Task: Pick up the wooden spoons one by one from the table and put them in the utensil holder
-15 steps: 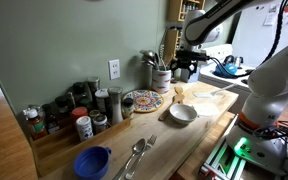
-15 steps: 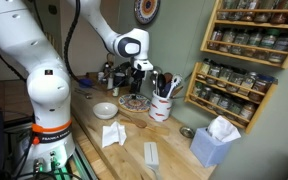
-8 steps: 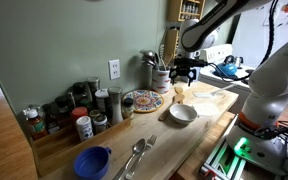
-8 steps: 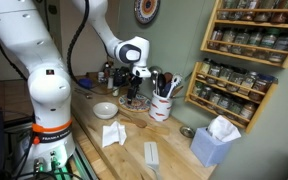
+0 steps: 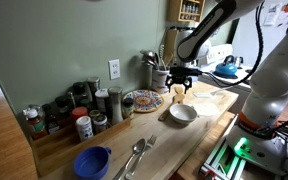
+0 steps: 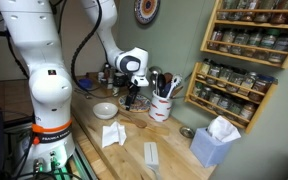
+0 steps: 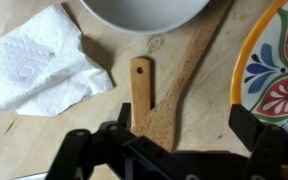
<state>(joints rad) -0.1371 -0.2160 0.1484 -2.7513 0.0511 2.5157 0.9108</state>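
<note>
Next, my gripper turns and lowers onto the longer spoon's handle (image 7: 185,78), which lies below it toward the bowl, because the handle runs diagonally to my open fingers.
In the wrist view two wooden spoons lie side by side on the table (image 7: 44,140). One (image 7: 141,88) is short with a hole in its handle end. The other (image 7: 189,70) is longer and runs diagonally, its broad end between my fingers. My gripper (image 7: 181,135) is open and empty, low over them, its fingers either side of the broad end. In both exterior views the gripper (image 5: 180,83) (image 6: 132,93) hangs just above the table beside the utensil holder (image 5: 160,78) (image 6: 162,106), a pale crock that holds several utensils.
A white bowl (image 7: 144,10) (image 5: 182,113) (image 6: 105,110) lies close by, a paper napkin (image 7: 39,60) (image 6: 112,135) on one side and a patterned plate (image 7: 279,70) (image 5: 142,100) on the other. Spice jars (image 5: 74,112), a blue bowl (image 5: 92,160) and a metal spoon and fork stand further along.
The gripper has moved down from level with the utensil holder's rim to just above the table, over the wooden spoons. It stays open.
</note>
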